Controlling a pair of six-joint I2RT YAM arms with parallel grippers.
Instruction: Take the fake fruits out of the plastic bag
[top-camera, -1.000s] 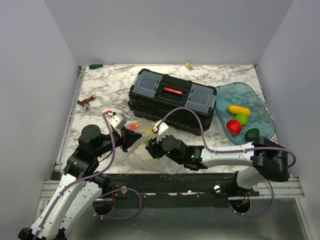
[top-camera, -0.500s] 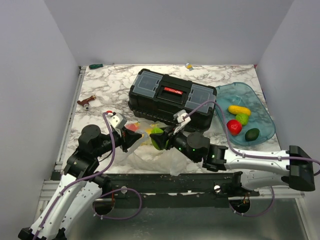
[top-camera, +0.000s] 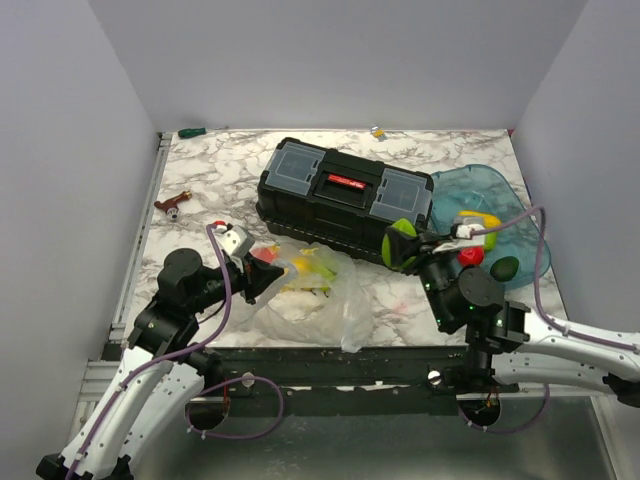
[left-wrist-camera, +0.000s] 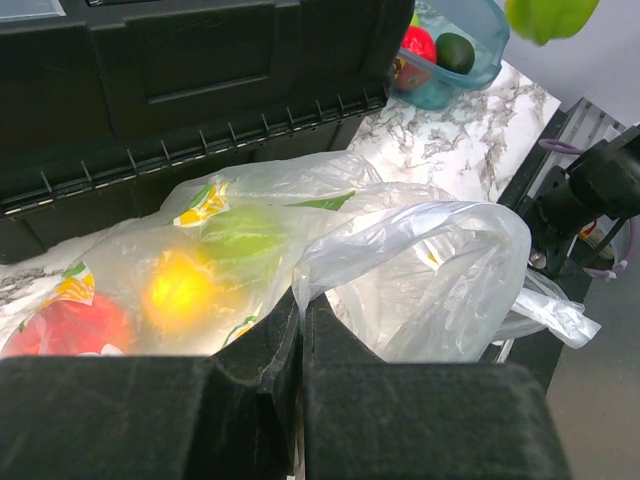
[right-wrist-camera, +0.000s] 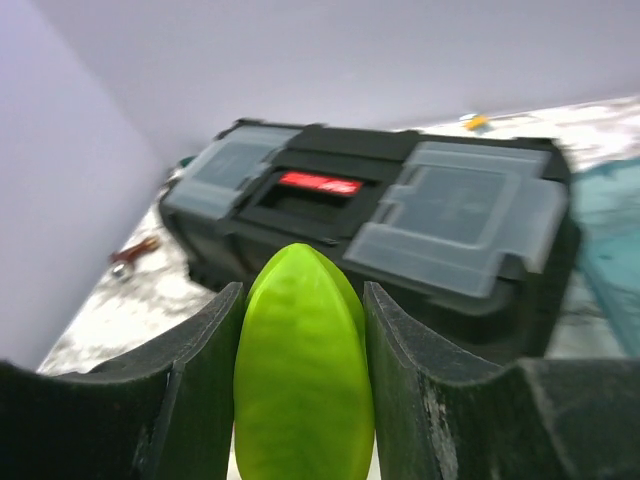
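Note:
The right gripper swings over, tilts down, lowers and releases the fruit next. The tray's near end (top-camera: 489, 264), holding fruits, lies below, to its right in the top view.
The clear plastic bag (top-camera: 315, 290) lies crumpled in front of the black toolbox (top-camera: 345, 198). My left gripper (top-camera: 262, 281) is shut on its film at the left edge; the pinch shows in the left wrist view (left-wrist-camera: 300, 305). Inside the bag (left-wrist-camera: 420, 260) I see a red fruit (left-wrist-camera: 65, 325), a yellow fruit (left-wrist-camera: 180, 290) and a green fruit (left-wrist-camera: 240, 235). My right gripper (top-camera: 403, 247) is shut on a light green fruit (top-camera: 402, 240), held in the air by the toolbox's right end. The right wrist view shows that fruit (right-wrist-camera: 303, 370) between the fingers (right-wrist-camera: 190, 400).
A translucent blue tray (top-camera: 480, 185) at the right holds yellow, green, red (top-camera: 468, 254) and dark green (top-camera: 505, 268) fruits. A red-handled tool (top-camera: 172, 205) lies at the left. Small items lie along the back edge (top-camera: 190, 131).
My right gripper has risen out of the bag with the light green fruit and swung right, towards the blue tray. The bag has slumped open. The left arm has stayed in place.

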